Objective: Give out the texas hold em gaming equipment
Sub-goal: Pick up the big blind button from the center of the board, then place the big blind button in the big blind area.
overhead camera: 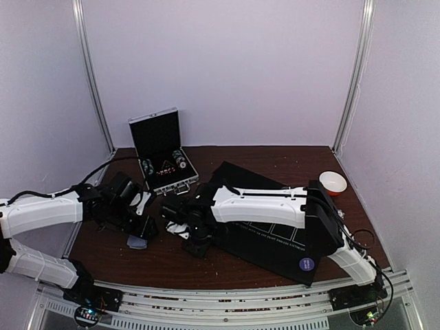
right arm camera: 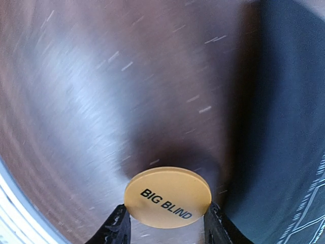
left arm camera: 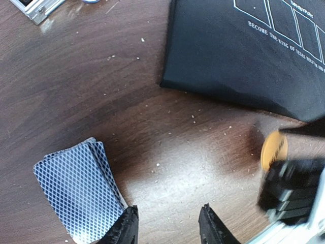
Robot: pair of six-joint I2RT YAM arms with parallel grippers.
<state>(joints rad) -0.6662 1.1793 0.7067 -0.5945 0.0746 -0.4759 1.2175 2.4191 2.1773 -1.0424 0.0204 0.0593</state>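
Observation:
I should move my right gripper outward next, from over the bare wood onto the black mat's corner nearest the cards, and let go of the button there, because that corner is empty.
My right gripper (right arm camera: 166, 210) is shut on an orange round button (right arm camera: 167, 197) printed BIG BLIND, gripping it by its rim just above the brown table. In the left wrist view the same button (left arm camera: 274, 150) shows at the right, beside the black mat's corner. A small fanned stack of blue-grey-backed playing cards (left arm camera: 78, 190) lies on the table just left of my left gripper (left arm camera: 169, 226), which stands open with only bare wood between its fingers. From above, the cards (overhead camera: 137, 242) lie beneath the left gripper (overhead camera: 144, 230), and the right gripper (overhead camera: 187, 232) hangs close to its right.
The black mat (overhead camera: 275, 223) with white rectangles covers the right half of the table, a purple button (overhead camera: 306, 264) on its near corner. An open metal case (overhead camera: 161, 155) holding chips stands at the back left. An orange-and-white bowl (overhead camera: 333, 182) sits at the back right.

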